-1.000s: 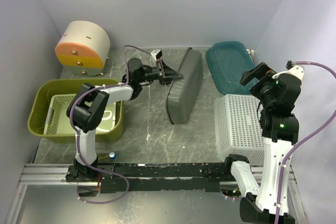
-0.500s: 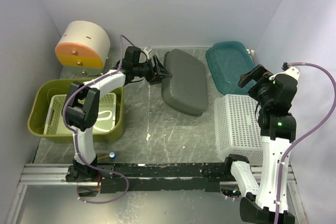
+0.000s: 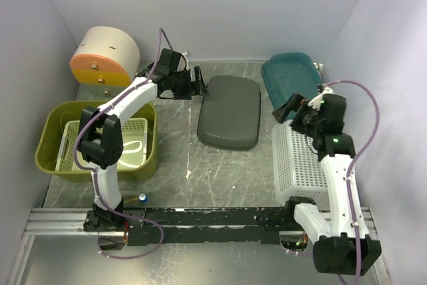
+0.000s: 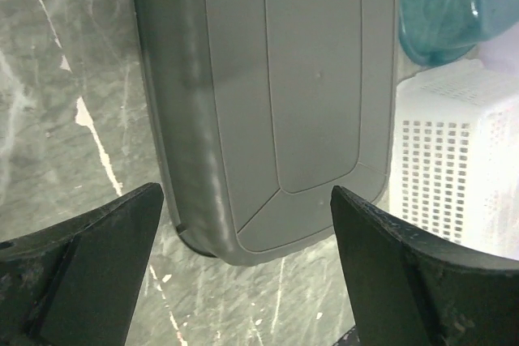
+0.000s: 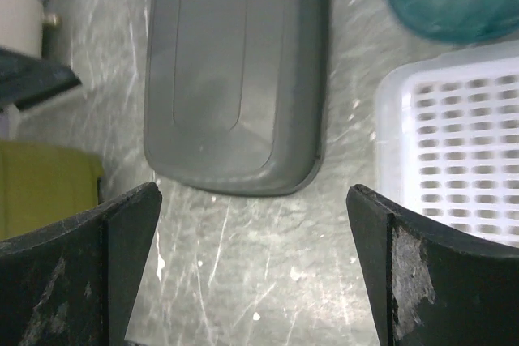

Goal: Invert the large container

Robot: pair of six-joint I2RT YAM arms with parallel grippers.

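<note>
The left gripper moves back and down onto the basket's closest rim (image 3: 145, 141) next, to the gripper's left in the top view, since the basket occupies the tub.
The large container (image 3: 100, 165), an olive-green tub, stands upright at the left with a white slotted basket (image 3: 80, 141) inside it; its corner shows in the right wrist view (image 5: 40, 184). In the middle a grey container (image 3: 230, 113) lies flat with its bottom up, filling the left wrist view (image 4: 276, 95) and also seen in the right wrist view (image 5: 235, 79). My left gripper (image 3: 199, 85) (image 4: 245, 192) is open at the grey container's far-left end, holding nothing. My right gripper (image 3: 290, 110) (image 5: 253, 190) hangs open right of the grey container, empty.
A teal bin (image 3: 290, 81) sits at the back right. A white slotted crate (image 3: 303, 161) lies bottom-up under my right arm. A cream and orange drum (image 3: 105, 58) stands at the back left. A small blue object (image 3: 142, 197) lies near the front rail.
The grey container tipped from standing on its side to lying flat, bottom up. My left gripper let go, opened and drew back left. My right arm swung down and left.
</note>
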